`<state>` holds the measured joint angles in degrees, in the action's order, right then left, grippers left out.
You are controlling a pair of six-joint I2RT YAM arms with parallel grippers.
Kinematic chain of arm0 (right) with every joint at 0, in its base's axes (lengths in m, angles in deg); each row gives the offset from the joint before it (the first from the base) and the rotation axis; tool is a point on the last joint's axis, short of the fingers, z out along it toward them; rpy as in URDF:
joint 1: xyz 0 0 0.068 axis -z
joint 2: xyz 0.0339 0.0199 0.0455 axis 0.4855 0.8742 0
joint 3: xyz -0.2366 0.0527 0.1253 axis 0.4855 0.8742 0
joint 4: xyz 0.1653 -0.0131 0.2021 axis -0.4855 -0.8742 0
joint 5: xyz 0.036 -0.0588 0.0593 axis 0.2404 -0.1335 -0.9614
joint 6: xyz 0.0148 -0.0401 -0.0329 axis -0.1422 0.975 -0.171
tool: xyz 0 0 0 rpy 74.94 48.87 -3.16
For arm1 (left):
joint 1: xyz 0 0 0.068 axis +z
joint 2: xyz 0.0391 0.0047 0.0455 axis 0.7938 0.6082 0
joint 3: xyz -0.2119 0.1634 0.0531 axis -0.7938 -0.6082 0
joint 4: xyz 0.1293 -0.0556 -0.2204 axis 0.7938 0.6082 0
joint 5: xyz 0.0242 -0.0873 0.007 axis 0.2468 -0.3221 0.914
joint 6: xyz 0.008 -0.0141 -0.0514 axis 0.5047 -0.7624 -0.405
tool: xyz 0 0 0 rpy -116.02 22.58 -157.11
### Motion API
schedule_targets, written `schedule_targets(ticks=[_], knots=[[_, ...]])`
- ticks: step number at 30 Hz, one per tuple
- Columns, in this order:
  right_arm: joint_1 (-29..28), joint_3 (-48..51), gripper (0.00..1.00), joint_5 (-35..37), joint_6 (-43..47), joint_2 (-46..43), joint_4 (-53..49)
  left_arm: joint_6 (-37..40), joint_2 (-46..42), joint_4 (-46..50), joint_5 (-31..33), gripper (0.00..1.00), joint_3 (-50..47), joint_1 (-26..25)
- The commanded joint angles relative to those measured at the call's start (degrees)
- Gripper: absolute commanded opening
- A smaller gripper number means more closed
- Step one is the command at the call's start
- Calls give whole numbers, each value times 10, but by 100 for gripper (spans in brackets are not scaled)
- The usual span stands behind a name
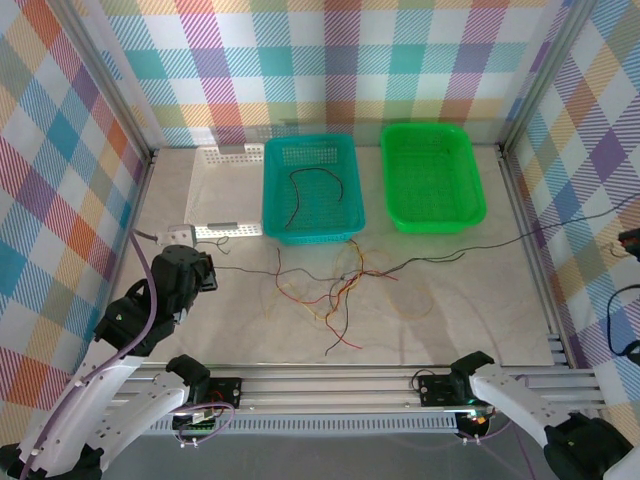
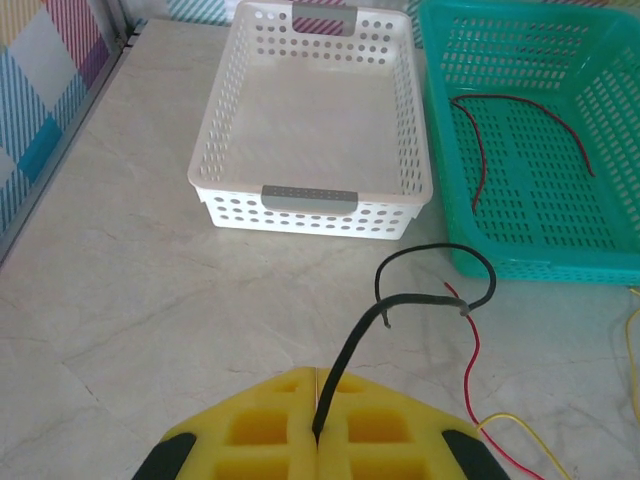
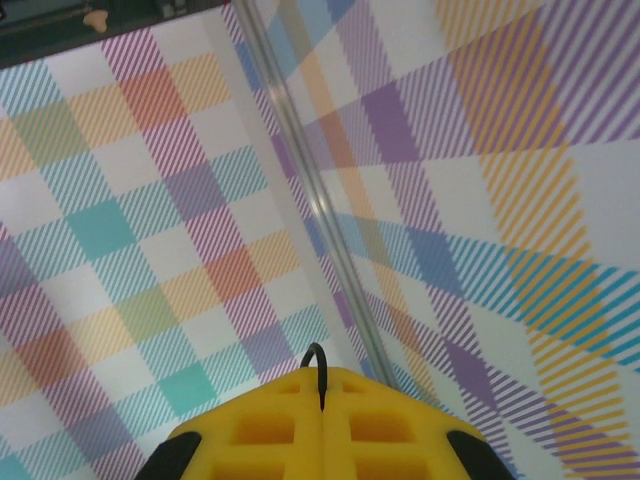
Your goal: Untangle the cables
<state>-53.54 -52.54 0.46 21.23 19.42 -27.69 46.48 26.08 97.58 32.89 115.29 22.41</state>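
Note:
I next need to swing my right gripper from the plaid wall down over the crossing red and yellow wires, to free the loop's black cable that still runs among them.
The cables [image 1: 335, 290] lie as a loose tangle of red, yellow, brown and black wires on the table in front of the baskets. My left gripper [image 2: 320, 428] is shut on a black cable [image 2: 400, 300] that curls up just ahead of its yellow fingers; in the top view this gripper [image 1: 208, 272] is at the left of the tangle. My right gripper [image 3: 322, 405] is shut on a black cable's small loop [image 3: 318, 360], lifted and facing the plaid wall. A long black cable [image 1: 470, 247] runs from the tangle off to the right. A red cable lies in the teal basket [image 1: 272, 200].
A white basket [image 2: 310, 195] stands at the back left, next to the teal basket [image 2: 530, 265]. A green basket [image 1: 470, 215] stands at the back right. Plaid walls with metal rails close off the left, back and right sides.

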Motion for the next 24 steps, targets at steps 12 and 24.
schedule_targets(ticks=[12,24], knots=[[-19,176,0,-488,-75,77,-63,-73,27,-54,-212,0,49,35],[-20,587,0,-644,-141,88,145,-35,74,-111,-273,0,32,35]])
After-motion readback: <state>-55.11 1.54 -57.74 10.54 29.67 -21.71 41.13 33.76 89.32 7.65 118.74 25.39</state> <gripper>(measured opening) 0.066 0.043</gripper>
